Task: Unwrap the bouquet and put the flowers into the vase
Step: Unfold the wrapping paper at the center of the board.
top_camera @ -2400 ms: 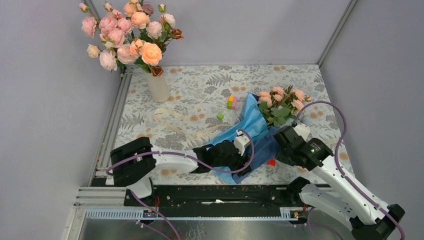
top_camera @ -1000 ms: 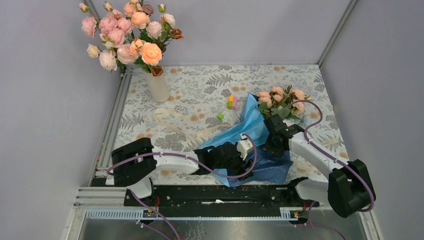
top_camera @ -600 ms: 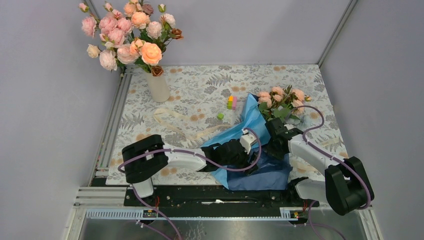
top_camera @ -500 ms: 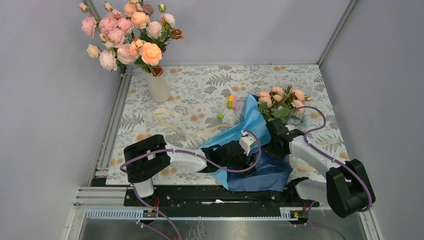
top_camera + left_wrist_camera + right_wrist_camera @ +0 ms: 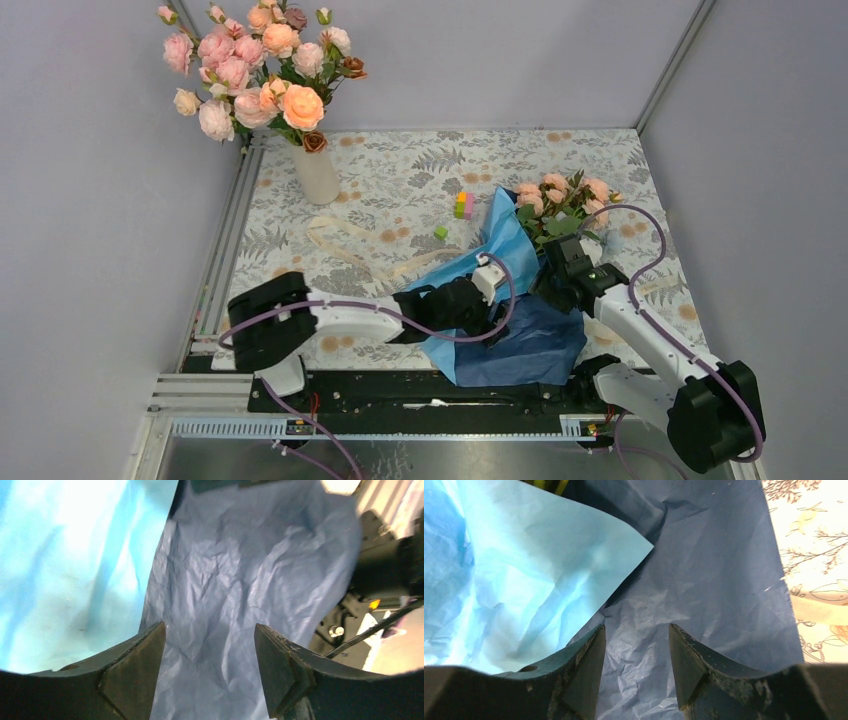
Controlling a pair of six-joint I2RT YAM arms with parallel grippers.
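Note:
Next, my left gripper moves off the navy paper, to the left in the top view, onto the light blue paper fold's edge [image 5: 512, 293] [image 5: 144, 604], as it covers the stems.
The bouquet lies at the right of the table, its peach-pink flowers [image 5: 560, 200] and green leaves pointing to the back. Its paper is spread open, light blue [image 5: 503, 248] toward the middle and dark navy [image 5: 530, 340] toward the front. My left gripper [image 5: 490, 318] hangs open just over the navy paper [image 5: 235, 580], with nothing between its fingers [image 5: 142, 667]. My right gripper [image 5: 548, 288] stands open above the same navy sheet [image 5: 719, 565], beside the light blue fold [image 5: 524, 565]. The off-white vase [image 5: 317, 172] stands at the back left, holding pink and peach roses [image 5: 262, 70].
A cream ribbon [image 5: 345, 238] lies loose on the patterned tablecloth between the vase and the paper. Small coloured toy blocks [image 5: 463, 205] and a green one [image 5: 440, 232] sit behind the light blue paper. Grey walls close in the left, back and right.
My right gripper's jaws have opened wider, and that arm's elbow has swung inward. The navy paper has spread further toward the front right. The left gripper has stayed open over the paper.

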